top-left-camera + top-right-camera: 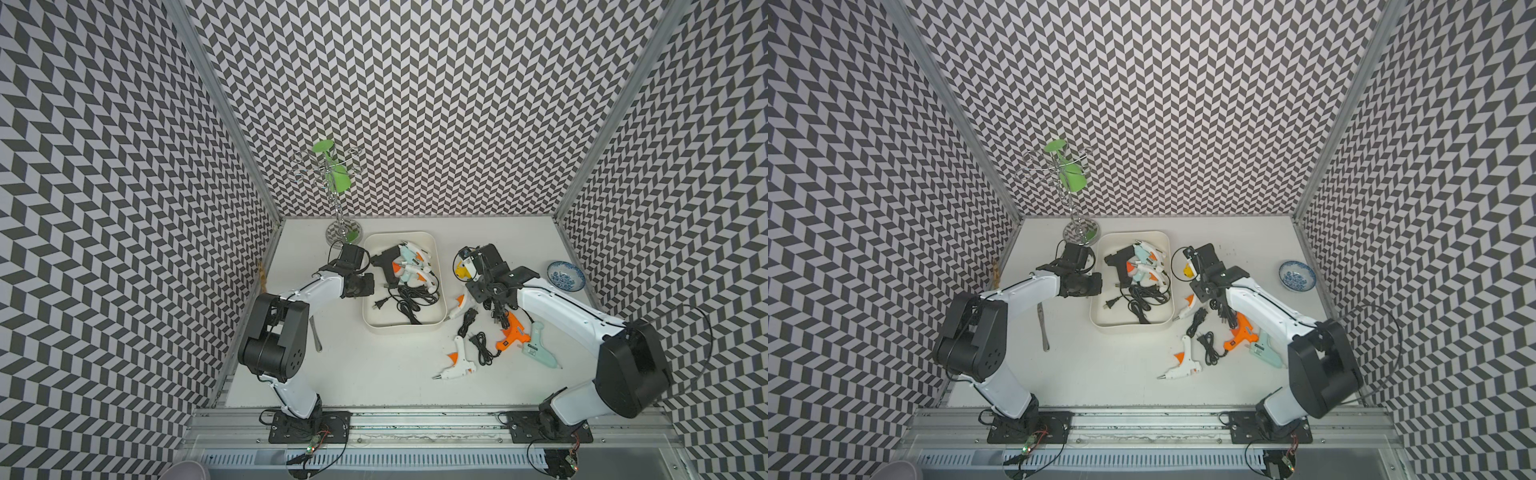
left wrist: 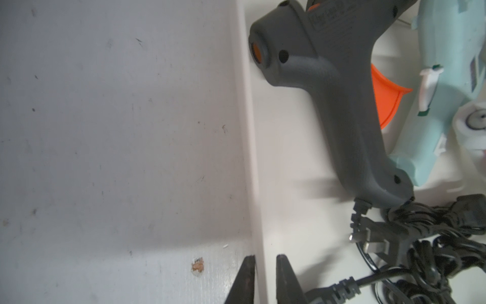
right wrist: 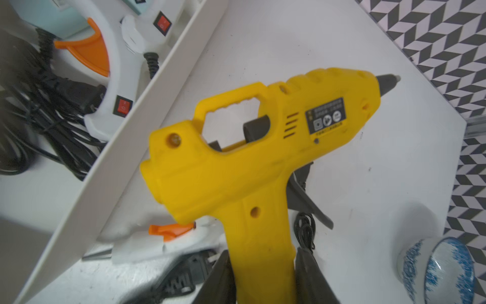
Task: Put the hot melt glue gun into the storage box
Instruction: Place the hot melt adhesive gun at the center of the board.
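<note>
The yellow gun comes down next in my right gripper onto the bare tabletop [image 1: 453, 283] [image 3: 183, 104] beside the box's side. My right gripper then releases the yellow gun's handle.
My right gripper [image 3: 263, 254] is shut on the handle of a yellow hot melt glue gun [image 3: 252, 147]. In both top views the yellow gun [image 1: 462, 271] [image 1: 1188, 272] is just outside the right wall of the cream-white storage box [image 1: 401, 331] [image 1: 1129, 329]. The box holds a dark grey gun [image 2: 328, 92] [image 1: 384, 262], mint and white guns and black cords. My left gripper [image 2: 265, 259] is part open around the box's left wall [image 2: 247, 131], one finger on each side.
On the table right of the box lie a white gun [image 1: 455, 363], an orange gun [image 1: 513, 334], a mint gun [image 1: 540, 345], another white gun [image 1: 457, 307] and loose cords. A blue-patterned bowl [image 1: 565, 276] sits far right. A metal stand with a green cup [image 1: 338, 187] is behind the box.
</note>
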